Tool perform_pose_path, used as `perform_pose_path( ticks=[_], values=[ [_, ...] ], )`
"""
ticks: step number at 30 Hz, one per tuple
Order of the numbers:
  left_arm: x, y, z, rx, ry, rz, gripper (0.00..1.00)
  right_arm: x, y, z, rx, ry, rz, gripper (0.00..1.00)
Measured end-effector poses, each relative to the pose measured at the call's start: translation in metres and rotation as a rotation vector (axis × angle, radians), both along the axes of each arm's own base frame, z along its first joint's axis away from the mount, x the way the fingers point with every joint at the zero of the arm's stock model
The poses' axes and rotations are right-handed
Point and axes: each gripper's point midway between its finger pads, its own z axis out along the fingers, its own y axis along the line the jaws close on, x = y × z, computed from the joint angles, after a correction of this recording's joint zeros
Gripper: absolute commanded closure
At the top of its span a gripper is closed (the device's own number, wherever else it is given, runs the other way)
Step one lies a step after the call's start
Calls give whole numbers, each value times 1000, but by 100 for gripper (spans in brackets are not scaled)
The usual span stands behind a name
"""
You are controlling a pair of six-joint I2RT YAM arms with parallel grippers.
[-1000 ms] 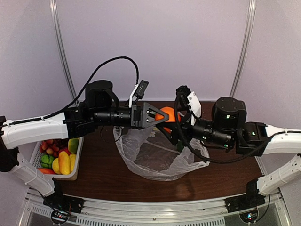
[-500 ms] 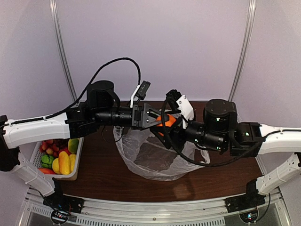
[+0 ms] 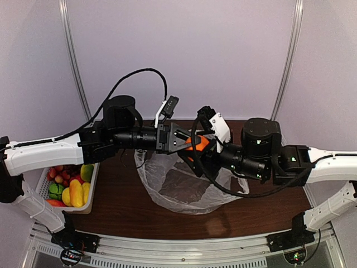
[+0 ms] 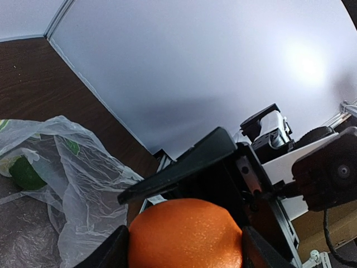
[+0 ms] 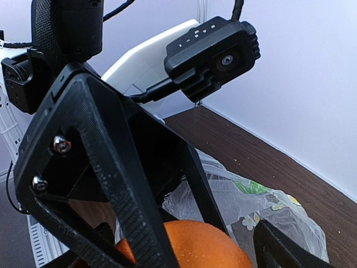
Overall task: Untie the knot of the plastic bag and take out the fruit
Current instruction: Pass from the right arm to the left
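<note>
The left gripper swings over the white basket, below it and to its left in the top view, next and releases the orange (image 3: pixel 199 143) where fruits lie.
An orange (image 3: pixel 199 143) hangs in the air above the plastic bag (image 3: pixel 178 187), where my two grippers meet. The left gripper (image 3: pixel 192 142) is shut on it: in the left wrist view both fingers (image 4: pixel 111 251) press the sides of the orange (image 4: pixel 185 234). My right gripper (image 3: pixel 198 149) stands open around the same orange (image 5: pixel 201 245), and its one visible finger (image 5: pixel 279 248) sits just off the peel. The bag lies slack and open-mouthed on the table, with a green lime (image 4: pixel 25 173) still inside. No knot shows.
A white slotted basket (image 3: pixel 92 184) at the left table edge holds several fruits (image 3: pixel 71 190). The left arm's wrist camera (image 5: pixel 215 56) hangs close in front of the right wrist. A pale wall runs along the table's back edge.
The right arm has shifted only a little left, with the orange already between the left gripper's fingers. The left fingers have closed onto the orange, and the right fingers have spread a little.
</note>
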Motion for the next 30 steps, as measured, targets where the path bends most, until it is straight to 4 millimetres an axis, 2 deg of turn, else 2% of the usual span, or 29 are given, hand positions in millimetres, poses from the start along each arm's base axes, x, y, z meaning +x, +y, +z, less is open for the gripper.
perform_pose_path(
  ticks=[2,11,17,20,24,27,30],
  values=[
    [0,0,0,0,0,-1,57,1,-1,0,0,-1,-5,1],
    [6,1,0,3,-9,35,63,1,-10,9,16,-16,-23,0],
    [22,10,-5,30,-19,110,65,-2,-19,14,41,-9,-23,0],
    [37,24,-6,39,-24,167,65,-5,-26,17,59,-3,-19,0],
    [55,48,3,45,-51,237,65,-10,-39,19,86,10,-18,0],
    [66,77,13,64,-87,304,65,-12,-49,16,96,24,-26,0],
    [81,119,20,107,-123,405,65,-9,-58,11,92,38,-65,0]
  ],
)
